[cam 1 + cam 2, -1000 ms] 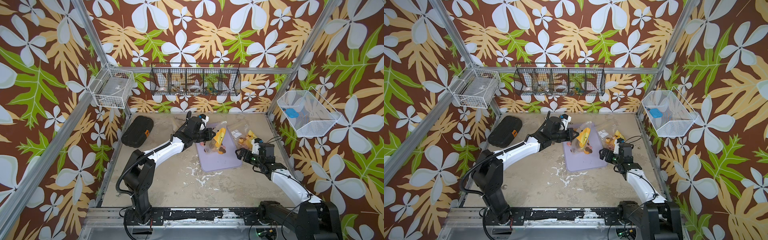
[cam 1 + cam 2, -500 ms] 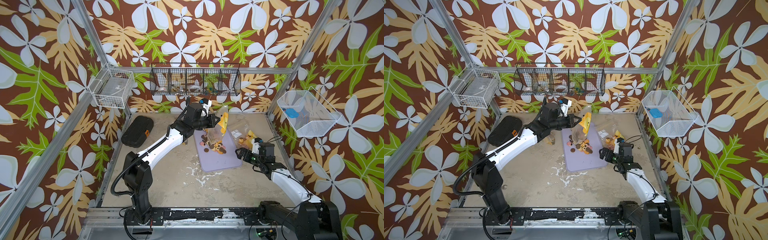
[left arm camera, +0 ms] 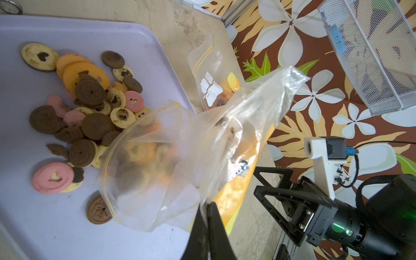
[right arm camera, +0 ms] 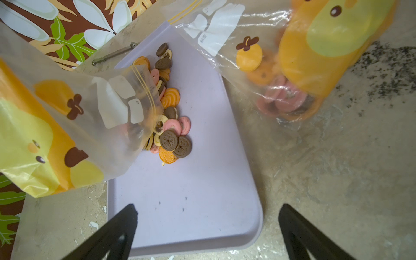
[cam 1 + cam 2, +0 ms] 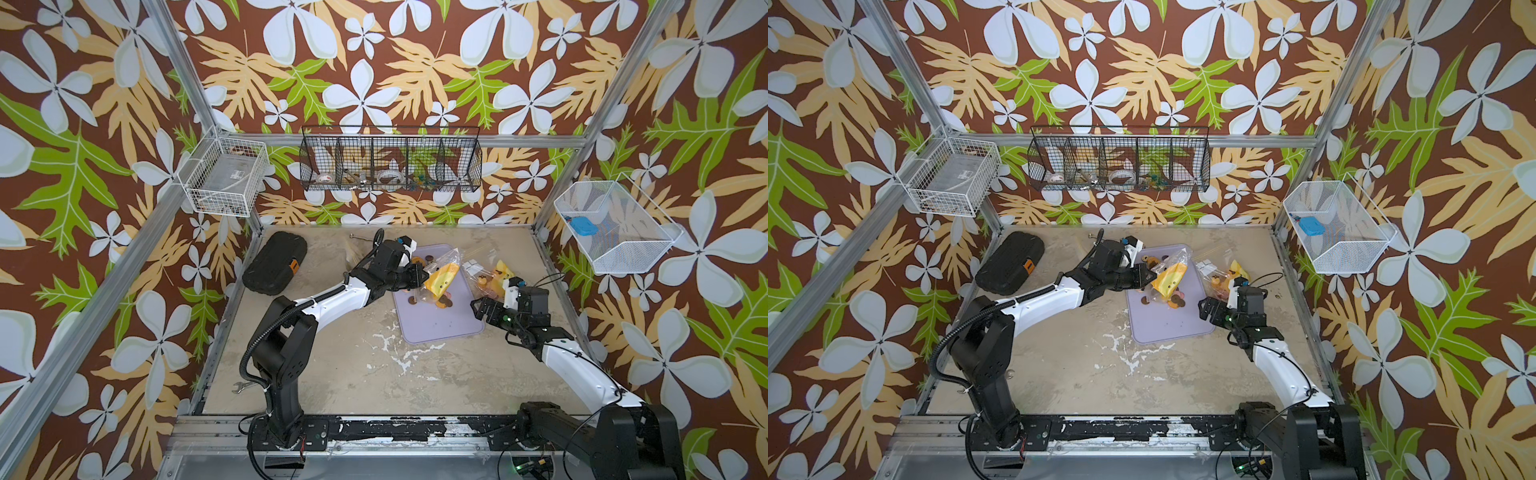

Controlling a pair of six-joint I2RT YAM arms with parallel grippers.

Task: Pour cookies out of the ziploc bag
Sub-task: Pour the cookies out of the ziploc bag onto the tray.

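Observation:
Next, the left gripper swings off the tray (image 5: 440,328), lowers toward the bare tabletop (image 5: 294,289) beside the black case and releases the bag, because that spot lies empty.
My left gripper (image 5: 419,277) is shut on the bottom edge of the clear ziploc bag (image 5: 442,276) with its orange-yellow print. The bag hangs tilted, mouth down, over the lavender tray (image 5: 440,328). In the left wrist view the fingers (image 3: 216,225) pinch the plastic, and cookies on the tray show blurred through the empty bag (image 3: 180,157). Brown, orange, pink and cream cookies (image 3: 90,112) lie heaped on the tray at the bag's mouth; they also show in the right wrist view as cookies (image 4: 171,126). My right gripper (image 5: 482,309) stands open and holds nothing at the tray's right edge, its gripper (image 4: 207,213) straddling a tray corner.
A second zip bag (image 5: 490,276) with cookies lies on the table right of the tray. A black case (image 5: 276,268) sits back left, a wrench (image 5: 243,386) near the front left edge, and a metal rod (image 5: 361,237) at the back. Wire baskets hang on the walls.
The left arm lifted the bag high toward the back, spilling cookies onto the tray, then came down again over the tray. The right arm has stayed still.

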